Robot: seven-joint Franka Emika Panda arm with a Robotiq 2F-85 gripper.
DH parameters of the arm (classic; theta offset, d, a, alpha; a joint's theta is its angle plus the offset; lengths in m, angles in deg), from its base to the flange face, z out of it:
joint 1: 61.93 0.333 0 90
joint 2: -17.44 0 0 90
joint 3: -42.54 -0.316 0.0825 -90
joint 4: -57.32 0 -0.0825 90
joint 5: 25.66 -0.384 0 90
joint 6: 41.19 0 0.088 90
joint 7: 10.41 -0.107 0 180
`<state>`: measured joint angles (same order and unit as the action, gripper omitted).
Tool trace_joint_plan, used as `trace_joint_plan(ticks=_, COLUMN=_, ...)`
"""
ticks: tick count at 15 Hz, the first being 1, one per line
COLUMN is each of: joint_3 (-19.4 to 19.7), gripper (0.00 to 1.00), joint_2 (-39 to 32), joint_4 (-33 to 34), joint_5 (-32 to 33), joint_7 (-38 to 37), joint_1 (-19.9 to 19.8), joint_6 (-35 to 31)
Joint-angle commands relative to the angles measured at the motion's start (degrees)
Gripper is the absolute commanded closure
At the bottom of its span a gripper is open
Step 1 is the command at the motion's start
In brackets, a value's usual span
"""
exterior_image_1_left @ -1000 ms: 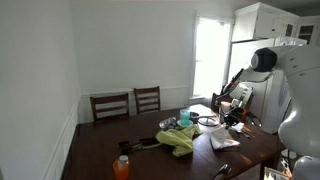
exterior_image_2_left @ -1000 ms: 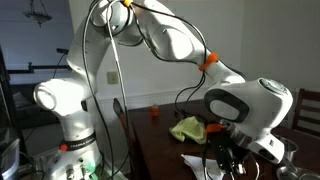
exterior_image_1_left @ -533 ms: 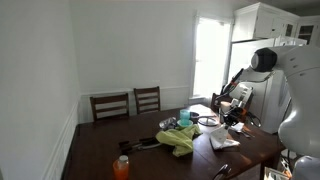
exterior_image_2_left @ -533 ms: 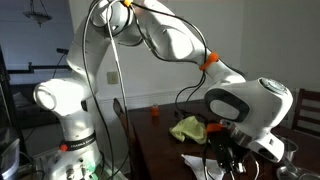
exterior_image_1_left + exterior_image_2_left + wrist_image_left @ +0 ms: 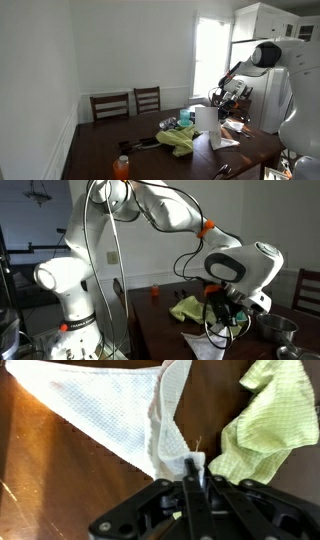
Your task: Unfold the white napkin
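I need to move my gripper outward next over the yellow-green cloth (image 5: 186,137), toward the teal cup, and let go of the pinched corner, because the white napkin (image 5: 207,122) hangs folded from my gripper.
The white napkin (image 5: 120,415) hangs from my gripper (image 5: 193,464), spreading into a broad triangle over the dark wooden table (image 5: 45,480). The jaws are shut on one corner of it. In an exterior view the napkin (image 5: 207,122) hangs as a white sheet below the gripper (image 5: 218,120), lifted above the table. In an exterior view (image 5: 222,303) the gripper is seen above a white sheet (image 5: 202,345) at the table edge.
A crumpled yellow-green cloth (image 5: 262,420) lies right beside the napkin, also seen in both exterior views (image 5: 180,138) (image 5: 187,308). An orange bottle (image 5: 121,166), a teal cup (image 5: 185,117), cables and chairs (image 5: 128,104) are around the table. A metal pot (image 5: 276,328) sits near the edge.
My gripper has risen from the table and carried the napkin's corner up with it, so the napkin now hangs open below it.
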<state>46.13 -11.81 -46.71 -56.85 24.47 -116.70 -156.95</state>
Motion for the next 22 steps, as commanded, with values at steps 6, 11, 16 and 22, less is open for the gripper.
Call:
trace_joint_plan(ticks=6, joint_3=0.3, gripper=0.99, joint_2=3.2, joint_4=-1.4, joint_5=-6.9, joint_7=0.4, joint_1=2.9, joint_6=5.7)
trace_joint_plan(ticks=11, joint_3=1.9, gripper=0.95, joint_2=2.1, joint_4=-0.4, joint_5=-8.7, joint_7=0.5, joint_1=5.7, joint_6=5.5)
trace_joint_plan(ticks=16, joint_3=1.9, gripper=0.95, joint_2=2.1, joint_4=-0.4, joint_5=-9.0, joint_7=0.5, joint_1=5.8, joint_6=5.5)
trace_joint_plan(ticks=22, joint_3=1.6, gripper=0.99, joint_2=2.6, joint_4=-0.8, joint_5=-10.6, joint_7=-0.2, joint_1=6.8, joint_6=5.1)
